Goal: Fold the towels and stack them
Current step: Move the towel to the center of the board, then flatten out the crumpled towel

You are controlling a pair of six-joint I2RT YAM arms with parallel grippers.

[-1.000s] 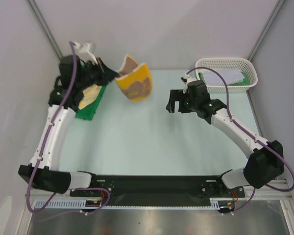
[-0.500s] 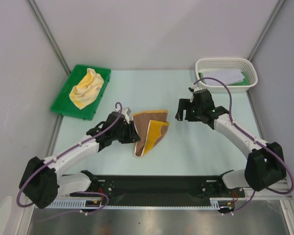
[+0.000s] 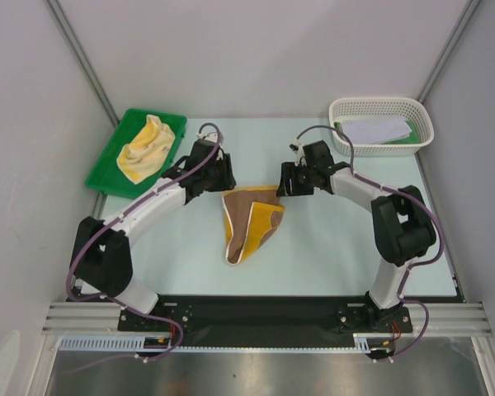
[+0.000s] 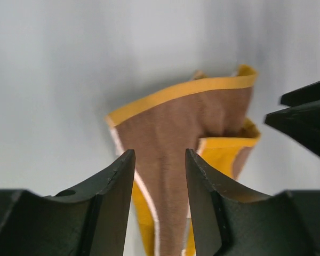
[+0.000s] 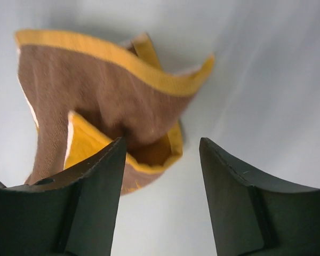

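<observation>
I will next move my left gripper down and sideways onto the towel's far tray-side corner point(image 3: 226, 194) point(image 4: 115, 119), because that corner is below the gripper's fingers and to their left in the wrist view.
A brown towel with yellow edging point(image 3: 252, 221) lies crumpled and partly folded over on the pale table, its point toward the arm bases. My left gripper point(image 3: 222, 181) hovers at its far left corner, jaws open, with the towel point(image 4: 176, 122) showing below and between the fingers point(image 4: 114, 197). My right gripper point(image 3: 285, 182) is at the far right corner, also open, and the towel point(image 5: 96, 90) reaches into its gap. A yellow towel point(image 3: 147, 148) sits bunched in the green tray point(image 3: 107, 175). A white towel point(image 3: 378, 129) over a green one point(image 3: 412, 139) rests in the basket.
The green tray stands at the back left by the wall post. The white mesh basket point(image 3: 384, 106) stands at the back right. Both arms reach inward over the table's middle, their purple cables looping above them.
The left arm brought the brown-and-yellow towel from the tray area down to the table's middle, let it go and went to its far left corner. The right gripper moved left to the towel, its jaws narrowing.
</observation>
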